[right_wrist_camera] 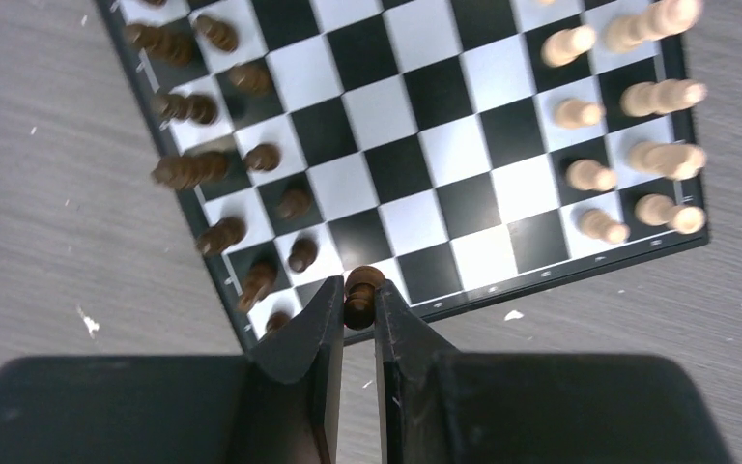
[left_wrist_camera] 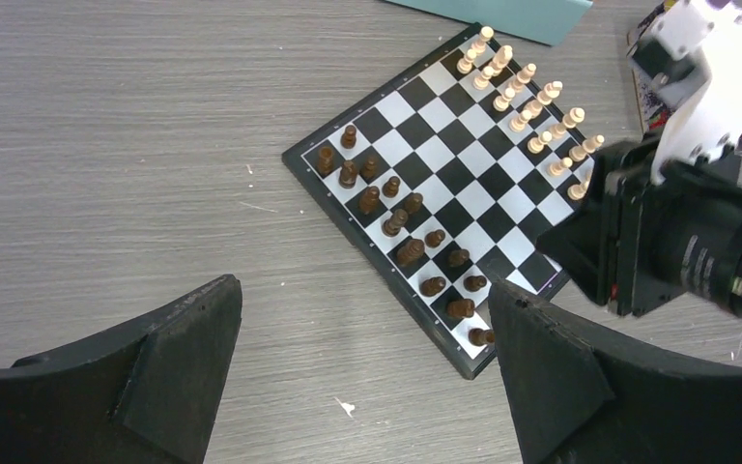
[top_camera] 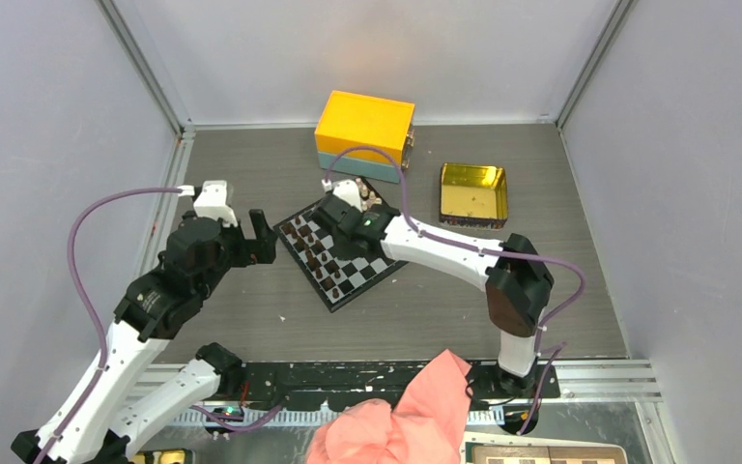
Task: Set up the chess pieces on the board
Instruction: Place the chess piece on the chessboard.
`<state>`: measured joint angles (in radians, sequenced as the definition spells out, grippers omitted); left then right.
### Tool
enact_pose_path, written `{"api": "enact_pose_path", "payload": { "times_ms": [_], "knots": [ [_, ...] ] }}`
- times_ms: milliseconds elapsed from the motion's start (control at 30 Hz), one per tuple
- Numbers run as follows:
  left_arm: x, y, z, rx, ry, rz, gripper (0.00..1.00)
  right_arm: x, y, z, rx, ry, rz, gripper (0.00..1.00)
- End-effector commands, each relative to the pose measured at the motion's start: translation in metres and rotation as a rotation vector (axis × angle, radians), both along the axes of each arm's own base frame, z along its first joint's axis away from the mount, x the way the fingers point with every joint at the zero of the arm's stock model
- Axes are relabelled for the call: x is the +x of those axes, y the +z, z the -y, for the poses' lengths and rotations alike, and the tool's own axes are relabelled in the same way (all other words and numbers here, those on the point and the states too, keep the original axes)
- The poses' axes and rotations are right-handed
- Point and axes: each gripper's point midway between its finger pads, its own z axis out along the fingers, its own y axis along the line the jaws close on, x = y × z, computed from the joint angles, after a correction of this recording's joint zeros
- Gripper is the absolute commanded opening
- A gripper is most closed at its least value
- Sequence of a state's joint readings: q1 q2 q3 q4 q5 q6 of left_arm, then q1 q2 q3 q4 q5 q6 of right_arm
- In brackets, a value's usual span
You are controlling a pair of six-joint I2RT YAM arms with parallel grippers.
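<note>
The dark front row's empty end square (top_camera: 342,290) (right_wrist_camera: 322,293) is below the robot's right gripper and to its left in the wrist view, so the gripper will go down that way next and release.
The board (top_camera: 367,271) lies tilted in the middle of the table, also in the left wrist view (left_wrist_camera: 454,174) and the right wrist view (right_wrist_camera: 396,145). Dark brown chess pieces (left_wrist_camera: 396,217) fill two rows along one side, and light tan ones (left_wrist_camera: 531,106) line the opposite side. My right gripper (right_wrist_camera: 358,298) is shut on a dark brown piece (right_wrist_camera: 361,286), held above the board (right_wrist_camera: 193,169). In the top view it (top_camera: 336,207) hangs over the board's middle. My left gripper (left_wrist_camera: 364,285) stands open and empty over bare table left of the board (top_camera: 261,237).
A yellow box on a teal base (top_camera: 364,126) stands behind the board. A shiny gold tin (top_camera: 473,191) sits at the right rear. A pink cloth (top_camera: 406,416) and a brown-and-cream checkered board (top_camera: 541,454) lie at the near edge. Grey walls enclose the table.
</note>
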<state>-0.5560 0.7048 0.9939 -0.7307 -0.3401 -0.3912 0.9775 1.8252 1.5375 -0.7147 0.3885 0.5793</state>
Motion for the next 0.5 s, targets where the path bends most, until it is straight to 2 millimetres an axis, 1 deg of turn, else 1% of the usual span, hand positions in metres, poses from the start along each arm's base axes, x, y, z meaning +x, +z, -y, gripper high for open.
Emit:
{"api": "enact_pose_path", "payload": {
  "times_ms": [0, 100, 233, 467],
  "knots": [
    [-0.007, 0.004, -0.01, 0.006, 0.025, 0.015, 0.98, -0.012, -0.003, -0.016, 0.0, 0.0, 0.019, 0.01],
    [-0.01, 0.005, -0.013, 0.007, 0.029, 0.019, 0.99, -0.02, -0.014, -0.024, -0.018, 0.022, 0.002, 0.01],
    [-0.013, 0.003, -0.015, 0.013, 0.03, 0.015, 0.98, -0.027, -0.024, -0.031, -0.031, 0.034, -0.015, 0.01],
    [-0.012, 0.002, -0.015, 0.021, 0.029, 0.015, 0.99, -0.036, -0.04, -0.035, -0.051, 0.051, -0.046, 0.01]
  ]
}}
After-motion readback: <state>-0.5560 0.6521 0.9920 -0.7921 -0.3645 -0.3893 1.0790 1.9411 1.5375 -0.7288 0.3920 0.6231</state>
